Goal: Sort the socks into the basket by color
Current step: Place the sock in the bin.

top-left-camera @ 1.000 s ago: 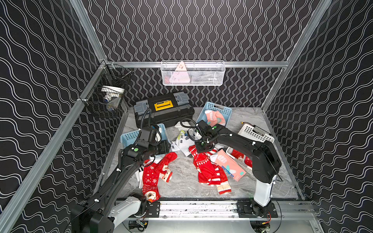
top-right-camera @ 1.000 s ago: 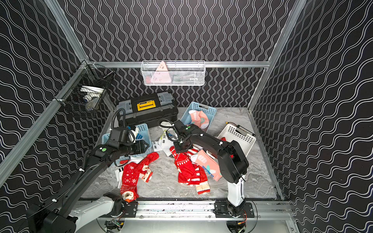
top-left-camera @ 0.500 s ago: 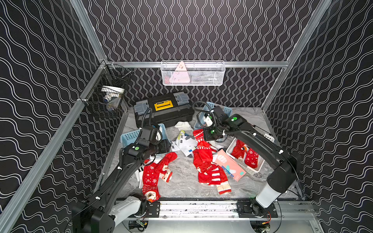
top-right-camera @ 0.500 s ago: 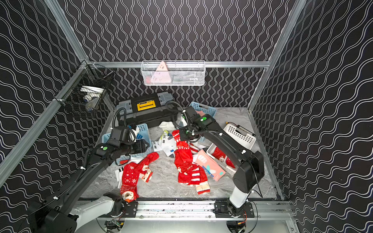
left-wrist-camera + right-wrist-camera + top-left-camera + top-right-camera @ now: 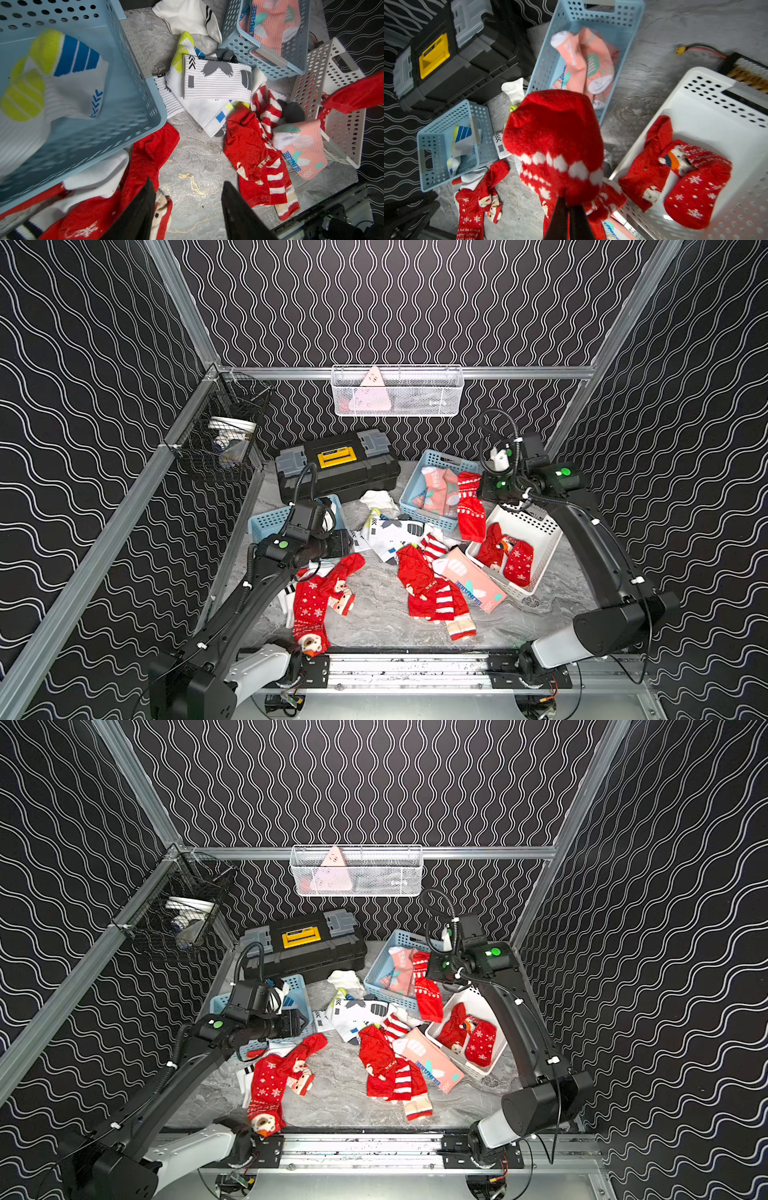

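Observation:
My right gripper is to swing past the blue basket's edge next, over the white basket [image 5: 544, 531] where red socks lie, and lower to release the red Christmas sock.
My right gripper [image 5: 569, 202] is shut on a red sock with white pattern [image 5: 556, 145]. That sock [image 5: 469, 506] hangs in the air between the back blue basket [image 5: 432, 523], which holds salmon-pink socks [image 5: 436, 485], and the white basket [image 5: 544, 531], which holds red socks [image 5: 505, 556]. My left gripper [image 5: 187, 180] is open over bare table, beside a red sock [image 5: 149, 153] and the left blue basket [image 5: 266, 522] with white socks [image 5: 68, 83]. Red socks [image 5: 428, 589], a pink sock [image 5: 471, 583] and white socks [image 5: 392, 531] lie mid-table.
A black toolbox [image 5: 336, 464] stands at the back. A white wire basket [image 5: 397, 391] hangs on the back wall and a black wire basket [image 5: 224, 439] on the left rail. A cable with a yellow plug [image 5: 681, 49] lies behind the white basket.
My right arm has lifted the red sock off the middle pile and carried it back and to the right, up between the two baskets. The left arm has barely moved.

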`<action>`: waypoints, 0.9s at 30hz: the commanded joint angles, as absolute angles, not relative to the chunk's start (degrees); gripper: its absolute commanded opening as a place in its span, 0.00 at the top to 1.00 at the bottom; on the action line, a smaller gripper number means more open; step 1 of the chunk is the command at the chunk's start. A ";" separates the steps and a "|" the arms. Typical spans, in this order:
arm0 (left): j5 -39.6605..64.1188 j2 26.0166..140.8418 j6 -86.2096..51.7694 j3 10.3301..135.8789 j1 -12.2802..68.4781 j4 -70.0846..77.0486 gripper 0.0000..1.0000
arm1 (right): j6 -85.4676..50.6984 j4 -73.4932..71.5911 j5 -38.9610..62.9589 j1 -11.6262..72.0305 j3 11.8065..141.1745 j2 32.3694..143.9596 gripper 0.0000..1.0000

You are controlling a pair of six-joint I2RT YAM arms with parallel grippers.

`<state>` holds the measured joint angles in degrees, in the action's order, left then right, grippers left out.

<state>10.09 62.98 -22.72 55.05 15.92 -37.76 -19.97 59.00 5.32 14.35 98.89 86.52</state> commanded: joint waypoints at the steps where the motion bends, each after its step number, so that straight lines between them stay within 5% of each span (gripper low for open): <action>1: 9.58 63.36 -21.97 55.85 17.00 -38.74 0.44 | -21.01 60.49 4.81 10.46 98.62 84.92 1.00; 15: 6.77 65.30 -23.03 54.23 24.17 -38.76 0.44 | -26.14 52.86 6.77 -0.58 84.64 82.26 1.00; 27: 6.32 65.28 -23.07 53.53 25.59 -38.92 0.43 | -29.27 42.97 6.04 -4.22 72.23 91.80 1.00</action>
<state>6.44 65.30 -22.61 53.65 25.34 -38.81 -27.59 46.57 6.74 -3.97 73.23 90.02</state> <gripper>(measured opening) 0.568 0.055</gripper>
